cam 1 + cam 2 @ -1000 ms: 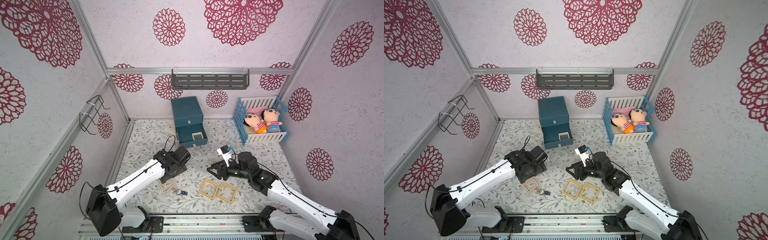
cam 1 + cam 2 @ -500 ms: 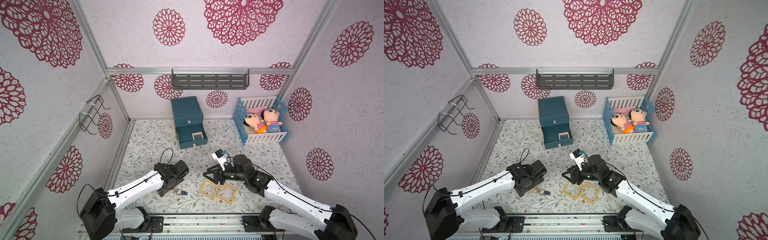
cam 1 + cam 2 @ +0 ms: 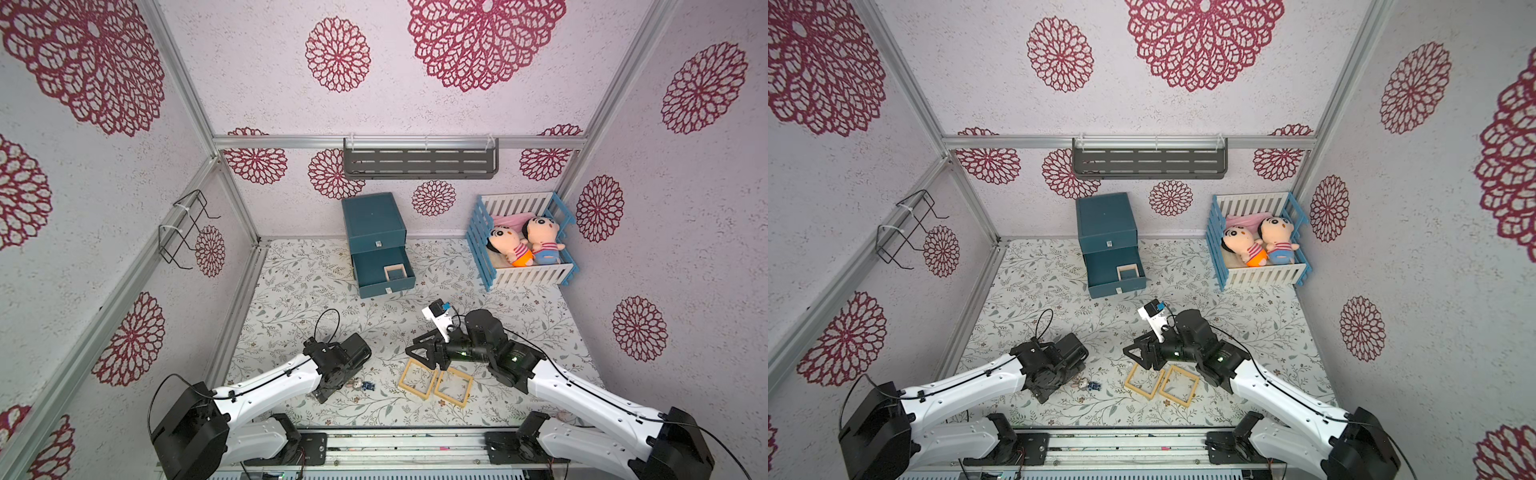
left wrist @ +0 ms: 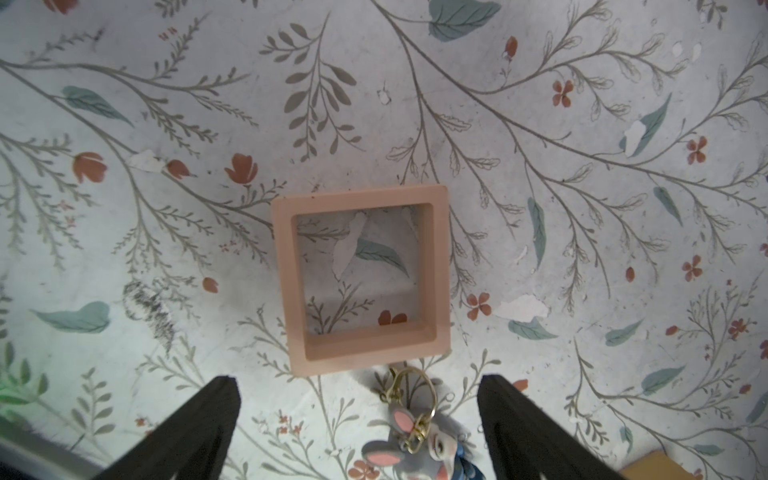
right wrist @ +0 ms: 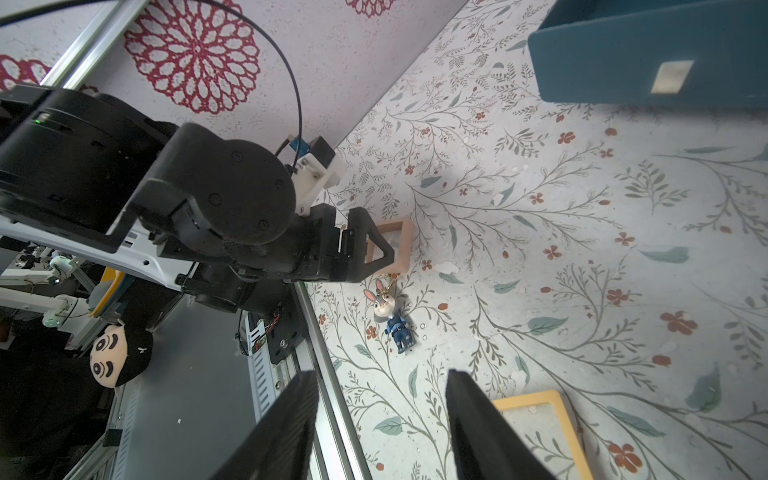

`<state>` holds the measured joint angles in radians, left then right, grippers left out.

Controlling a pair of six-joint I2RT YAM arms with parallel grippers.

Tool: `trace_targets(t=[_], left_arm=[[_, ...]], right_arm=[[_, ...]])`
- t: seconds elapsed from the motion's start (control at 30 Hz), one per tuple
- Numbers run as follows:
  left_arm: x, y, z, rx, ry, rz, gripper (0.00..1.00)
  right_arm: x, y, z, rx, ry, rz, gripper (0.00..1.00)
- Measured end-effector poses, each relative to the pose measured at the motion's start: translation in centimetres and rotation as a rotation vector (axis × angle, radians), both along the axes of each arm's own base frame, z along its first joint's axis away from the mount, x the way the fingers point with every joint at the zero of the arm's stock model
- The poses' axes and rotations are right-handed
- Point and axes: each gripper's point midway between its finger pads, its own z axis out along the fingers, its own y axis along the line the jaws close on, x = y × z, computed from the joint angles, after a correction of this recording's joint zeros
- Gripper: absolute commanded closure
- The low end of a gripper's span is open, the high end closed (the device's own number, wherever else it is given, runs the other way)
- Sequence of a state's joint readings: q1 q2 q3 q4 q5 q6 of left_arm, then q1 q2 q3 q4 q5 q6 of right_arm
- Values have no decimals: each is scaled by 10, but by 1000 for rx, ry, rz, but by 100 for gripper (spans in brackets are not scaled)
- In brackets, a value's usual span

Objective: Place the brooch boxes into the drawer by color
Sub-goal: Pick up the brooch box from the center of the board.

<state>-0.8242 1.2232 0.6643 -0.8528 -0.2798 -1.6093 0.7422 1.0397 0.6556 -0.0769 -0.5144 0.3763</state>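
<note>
My left gripper will move outward and down past the rabbit trinket, fingers astride the pink brooch box (image 4: 361, 357), since it lies below and outward of the fingers.
A pale pink brooch box (image 4: 361, 357) lies flat on the floral mat. My left gripper (image 4: 359, 380) hangs open just above it, jaws wide, with nothing between them. In both top views the left wrist hides this box. Two yellow-tan brooch boxes (image 3: 417, 378) (image 3: 454, 387) lie side by side near the front. My right gripper (image 3: 419, 353) hovers open and empty at their far edge; one yellow-tan box (image 5: 540, 432) lies beside its finger. The teal drawer (image 3: 374, 220) stands at the back with a lower drawer pulled out, a pale box (image 3: 395, 273) inside.
A small rabbit keychain trinket (image 4: 415, 449) lies touching the pink box, between my left fingers. A blue-and-white crib (image 3: 528, 274) with two dolls stands at the back right. A grey shelf (image 3: 419, 162) and a wire rack (image 3: 183, 232) hang on the walls.
My left arm has drawn back toward the front and now covers the pink box in both top views. My right gripper has shifted slightly toward the yellow-tan boxes.
</note>
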Motion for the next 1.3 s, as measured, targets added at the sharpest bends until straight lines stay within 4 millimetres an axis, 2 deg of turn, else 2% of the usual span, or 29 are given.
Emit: trace_targets(t=[0.3,0.53,0.8,1.3], left_arm=[[5,-3,-4,-18,-18,4,3],[5,6,-12,-2,-2,29,3],[14,9,-16,-10,-4,40,3],[15,8,-31,5,44,29,1]], right_arm=[[0,1,-1,-1,6,6,44],[-1,1,-1,-1,6,6,44],[-1,1,-1,-1,6,6,44],[-1,1,-1,-1,6,6,44]])
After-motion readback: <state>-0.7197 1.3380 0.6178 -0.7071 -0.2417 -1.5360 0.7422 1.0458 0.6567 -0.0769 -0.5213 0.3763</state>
